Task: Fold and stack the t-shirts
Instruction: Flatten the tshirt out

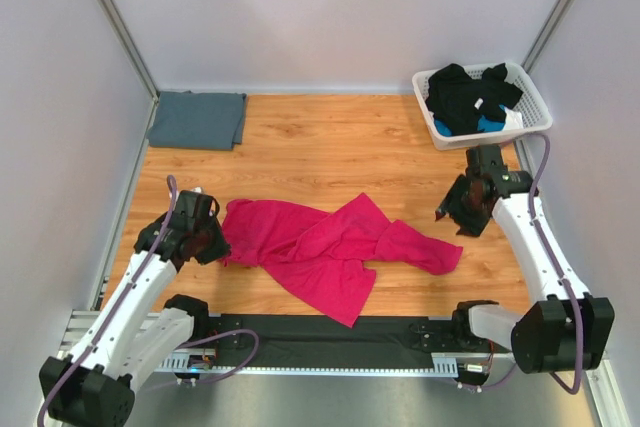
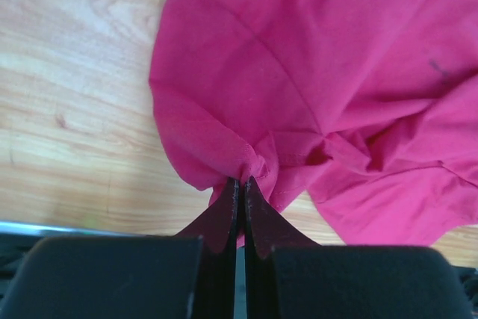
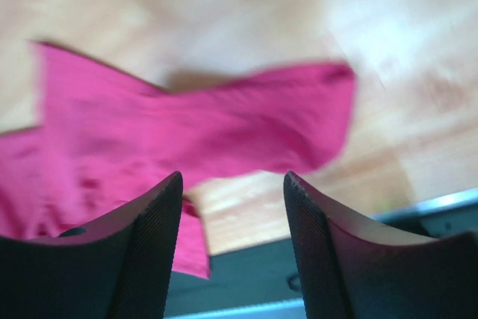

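My right gripper swings to the left in the top view and down onto the tip of the t-shirt's far peak (image 1: 364, 198) (image 3: 43, 48) next, which juts out alone.
The magenta-pink t-shirt (image 1: 320, 247) lies crumpled and stretched across the middle of the wooden table. My left gripper (image 1: 213, 243) is shut on its left edge; the left wrist view shows the closed gripper (image 2: 240, 181) pinching a bunch of the pink cloth (image 2: 314, 72). My right gripper (image 1: 447, 215) is open and empty, held above the table just right of the shirt's right end; in the right wrist view the gripper (image 3: 233, 177) frames the pink cloth (image 3: 224, 128) below. The slate blue-grey t-shirt (image 1: 198, 119) lies folded flat at the far left corner.
A white lattice basket (image 1: 531, 97) with black and blue clothes stands at the far right corner. A black strip (image 1: 330, 332) runs along the near table edge between the arm bases. Grey walls close the table on three sides.
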